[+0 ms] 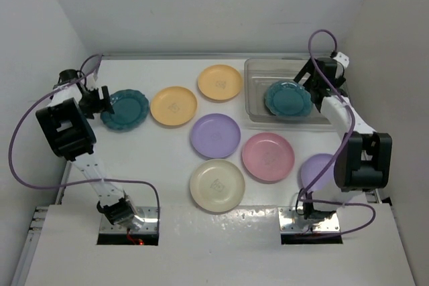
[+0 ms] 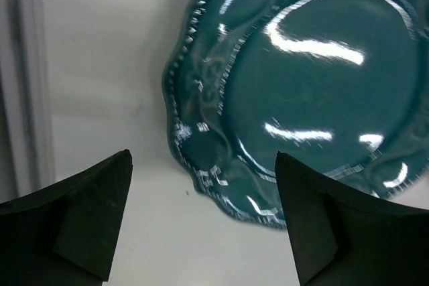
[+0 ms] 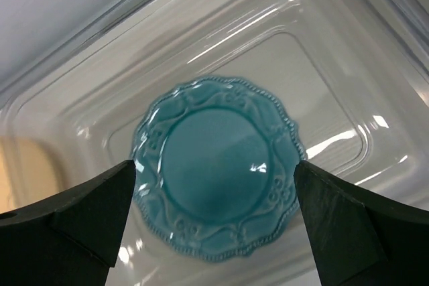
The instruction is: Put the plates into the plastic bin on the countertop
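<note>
My left gripper lowers and tilts onto the second teal plate's wall-side rim (image 1: pixel 104 116) (image 2: pixel 191 152) next and closes, since that rim lies below, lined up between its open fingers.
One scallop-edged dark teal plate (image 1: pixel 288 98) lies inside the clear plastic bin (image 1: pixel 257 67) at the back right. My right gripper (image 1: pixel 306 87) is open just above that plate's right side; in the right wrist view the plate (image 3: pixel 214 145) lies flat on the bin floor (image 3: pixel 322 85) between my spread fingers (image 3: pixel 214 169). The second teal plate (image 1: pixel 125 110) lies on the countertop (image 1: pixel 154 159) at the left. My left gripper (image 1: pixel 102 102) is open at its left rim; in the left wrist view the rim (image 2: pixel 221 185) lies between my open fingers (image 2: pixel 203 165), which hold nothing.
Two yellow-orange plates (image 1: pixel 173 106) (image 1: pixel 220 82), a lilac plate (image 1: pixel 215 135), a pink plate (image 1: pixel 268 157) and a cream plate (image 1: pixel 216 185) lie on the countertop. Another lilac plate (image 1: pixel 315 167) is partly hidden under the right arm. White walls border the sides and back.
</note>
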